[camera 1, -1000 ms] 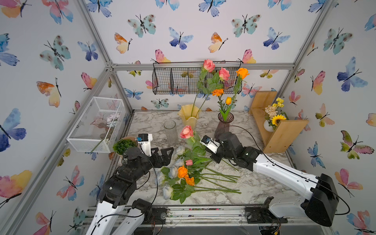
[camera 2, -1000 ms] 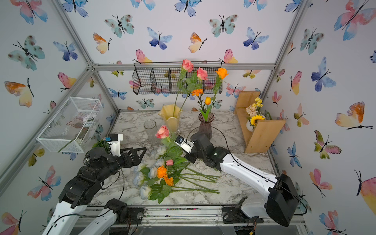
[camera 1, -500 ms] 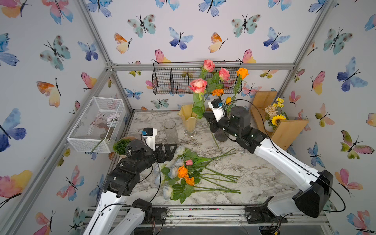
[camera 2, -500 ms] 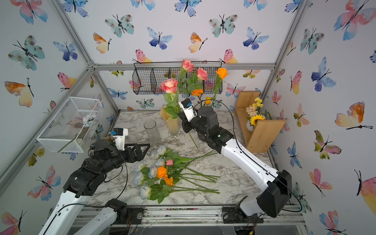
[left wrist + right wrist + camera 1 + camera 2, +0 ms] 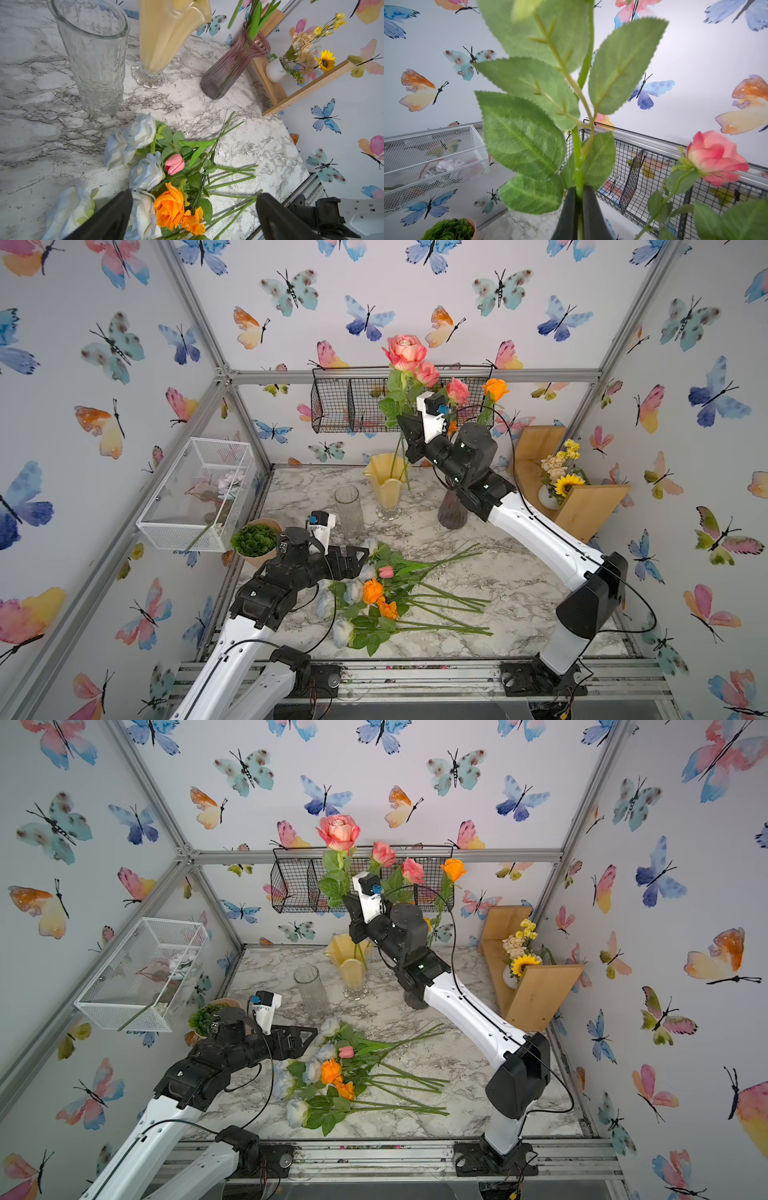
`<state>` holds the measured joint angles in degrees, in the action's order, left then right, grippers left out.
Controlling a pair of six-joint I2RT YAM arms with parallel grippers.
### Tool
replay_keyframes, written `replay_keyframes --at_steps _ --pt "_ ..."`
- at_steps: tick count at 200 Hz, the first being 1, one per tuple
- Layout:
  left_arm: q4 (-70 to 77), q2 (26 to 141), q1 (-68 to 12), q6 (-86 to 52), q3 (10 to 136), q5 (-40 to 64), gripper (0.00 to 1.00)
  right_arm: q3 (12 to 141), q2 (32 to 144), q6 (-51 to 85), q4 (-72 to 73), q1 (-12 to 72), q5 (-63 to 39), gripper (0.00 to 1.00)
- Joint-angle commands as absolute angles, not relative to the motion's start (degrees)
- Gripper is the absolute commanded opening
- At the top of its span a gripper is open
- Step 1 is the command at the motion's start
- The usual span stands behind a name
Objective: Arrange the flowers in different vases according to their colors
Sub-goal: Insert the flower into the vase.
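Observation:
My right gripper next lowers the pink rose's green stem into the yellow vase's opening (image 5: 387, 467) and releases it, as that opening lies below the gripper.
My right gripper (image 5: 409, 435) (image 5: 579, 190) is shut on the green stem (image 5: 576, 158) of a pink rose (image 5: 405, 351), held upright high over the yellow vase (image 5: 386, 485). The stem's lower end hangs at the vase's rim. Two pink roses (image 5: 427, 373) stand in that vase. An orange rose (image 5: 495, 388) stands in the purple vase (image 5: 228, 68), which the right arm partly hides in both top views. The clear glass vase (image 5: 349, 510) holds nothing. My left gripper (image 5: 361, 560) (image 5: 194, 194) is open just above the pile of white-blue roses (image 5: 143, 131), an orange rose (image 5: 169, 205) and a pink tulip bud (image 5: 174, 164).
A tan pot with a succulent (image 5: 254, 540) sits by the left arm. A white mesh basket (image 5: 199, 493) hangs on the left wall and a black wire basket (image 5: 349, 406) on the back wall. A wooden shelf (image 5: 590, 506) with a sunflower bunch stands at the right.
My right gripper has lifted the pink rose from the pile up and back to above the yellow vase. The left gripper has moved only a little, down and to the right at the pile's edge, still open.

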<state>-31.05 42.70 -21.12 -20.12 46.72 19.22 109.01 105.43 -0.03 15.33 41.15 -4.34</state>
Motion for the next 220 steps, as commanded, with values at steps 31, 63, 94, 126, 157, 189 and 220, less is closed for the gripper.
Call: replay_keyframes --at_steps 31,63,94,126,157,189,220 --pt "-29.16 42.7 -21.09 -19.07 46.14 20.82 0.99 124.09 116.08 0.16 18.51 39.75 -2.87 0.03" --pt "-29.0 42.97 -21.0 -18.9 46.07 21.09 0.99 123.22 119.7 0.86 23.0 39.39 -2.37 0.03" --pt "-29.0 43.07 -20.83 -19.07 46.05 20.92 0.99 116.64 120.14 2.03 29.01 38.81 -1.82 0.03" --pt "-28.96 43.37 -20.49 -19.07 46.01 20.98 0.99 107.63 119.06 4.54 33.17 37.8 -1.45 0.03" --pt "-28.92 43.77 -20.04 -19.07 46.05 21.27 0.99 103.36 119.54 5.45 33.29 37.62 -1.1 0.02" --pt "-28.92 43.59 -20.04 -19.12 45.97 20.92 0.99 104.73 121.27 5.05 28.47 37.55 -0.24 0.17" --pt "-28.92 43.91 -19.99 -19.18 45.96 20.82 0.99 105.74 120.17 4.48 23.02 37.53 1.38 0.56"
